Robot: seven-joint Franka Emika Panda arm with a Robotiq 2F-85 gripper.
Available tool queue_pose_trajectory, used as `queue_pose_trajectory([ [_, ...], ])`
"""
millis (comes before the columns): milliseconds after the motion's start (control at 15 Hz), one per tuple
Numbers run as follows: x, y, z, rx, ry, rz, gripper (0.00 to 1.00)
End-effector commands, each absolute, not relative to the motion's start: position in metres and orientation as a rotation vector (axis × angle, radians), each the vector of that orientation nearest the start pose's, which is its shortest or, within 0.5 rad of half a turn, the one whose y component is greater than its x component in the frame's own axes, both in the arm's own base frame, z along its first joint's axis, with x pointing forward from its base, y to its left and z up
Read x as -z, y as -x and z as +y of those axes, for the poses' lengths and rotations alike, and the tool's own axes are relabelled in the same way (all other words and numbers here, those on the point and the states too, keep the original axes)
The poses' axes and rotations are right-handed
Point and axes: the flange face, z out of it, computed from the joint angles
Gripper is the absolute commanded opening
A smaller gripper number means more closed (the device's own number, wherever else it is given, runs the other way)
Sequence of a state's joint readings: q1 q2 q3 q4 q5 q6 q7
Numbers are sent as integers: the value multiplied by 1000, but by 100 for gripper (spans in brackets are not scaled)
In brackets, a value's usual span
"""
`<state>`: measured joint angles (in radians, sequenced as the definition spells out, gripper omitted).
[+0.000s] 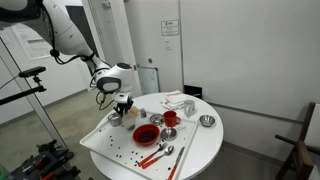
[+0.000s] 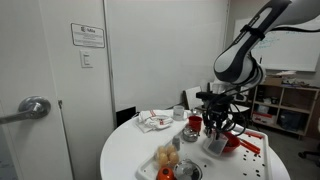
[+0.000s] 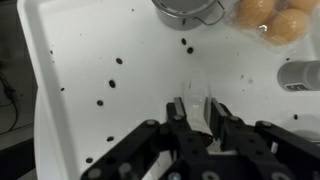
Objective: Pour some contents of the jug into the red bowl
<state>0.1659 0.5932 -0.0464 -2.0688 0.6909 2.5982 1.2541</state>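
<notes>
My gripper lowers and draws back there (image 1: 112, 136) (image 3: 118, 112) from the red bowl next, since the open white surface at the tray's edge leaves room for the jug.
My gripper (image 3: 197, 106) is shut on a clear jug (image 3: 196, 86), gripping its thin wall or handle between both fingers. It holds the jug low over the white tray (image 3: 80, 70), which is speckled with dark spilled bits. In both exterior views the gripper (image 1: 122, 103) (image 2: 215, 122) hangs beside the red bowl (image 1: 146, 133) (image 2: 233, 143), which stands on the tray. The jug (image 1: 120, 115) is upright or nearly so. The red bowl is out of the wrist view.
A small red cup (image 1: 170, 118), a metal bowl (image 1: 207, 121) and long red utensils (image 1: 155, 155) lie on the round white table. The wrist view shows a metal bowl (image 3: 186, 10) and brown eggs on the tray.
</notes>
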Motion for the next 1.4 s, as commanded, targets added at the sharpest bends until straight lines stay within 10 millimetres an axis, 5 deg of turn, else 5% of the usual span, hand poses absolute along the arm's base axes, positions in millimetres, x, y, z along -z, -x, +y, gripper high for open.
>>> queue_pose_trajectory([
  [0,-135,-552,67,-469,1925,2236,12],
  [533,-113,-529,64,-571,1936,2247,12],
  [667,-109,-526,60,-579,1924,2261,53],
  [800,-106,-524,57,-584,1915,2271,58],
  [1200,-109,-524,50,-594,1888,2281,99],
  [1333,-115,-528,47,-612,1837,2286,100],
])
